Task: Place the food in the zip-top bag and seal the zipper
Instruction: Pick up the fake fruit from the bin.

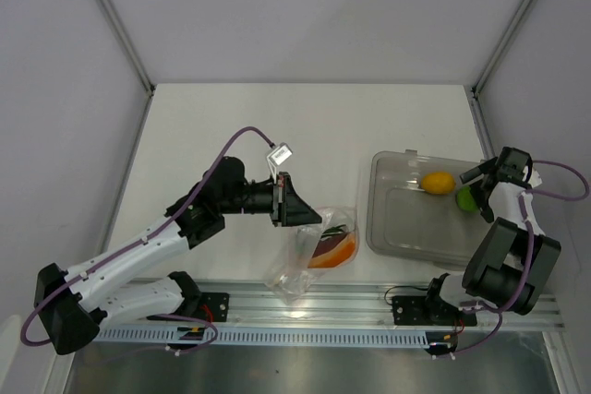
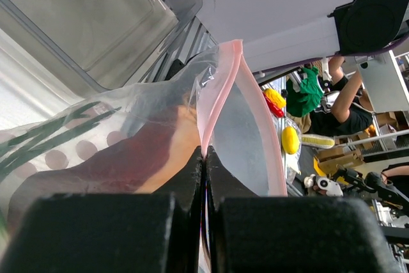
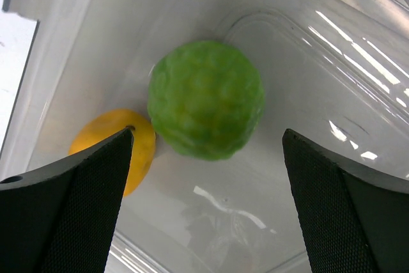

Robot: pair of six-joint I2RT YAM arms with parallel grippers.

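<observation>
The green round fruit still sits below the open fingers, so my right gripper goes down next until its fingers are on either side, and closes there.
The crinkly clear zip-top bag lies at the table's near edge, with the reddish-brown slice with its orange edge inside. My left gripper is shut on the bag's pink zipper strip and holds the mouth up. The slice also shows through the plastic in the left wrist view. My right gripper is open over the tray, its fingers on either side of the green round fruit. The yellow-orange fruit lies just beside it, also in the top view.
The rigid clear tray stands right of the bag and holds both fruits. A metal rail runs along the near table edge. White walls enclose the table on three sides.
</observation>
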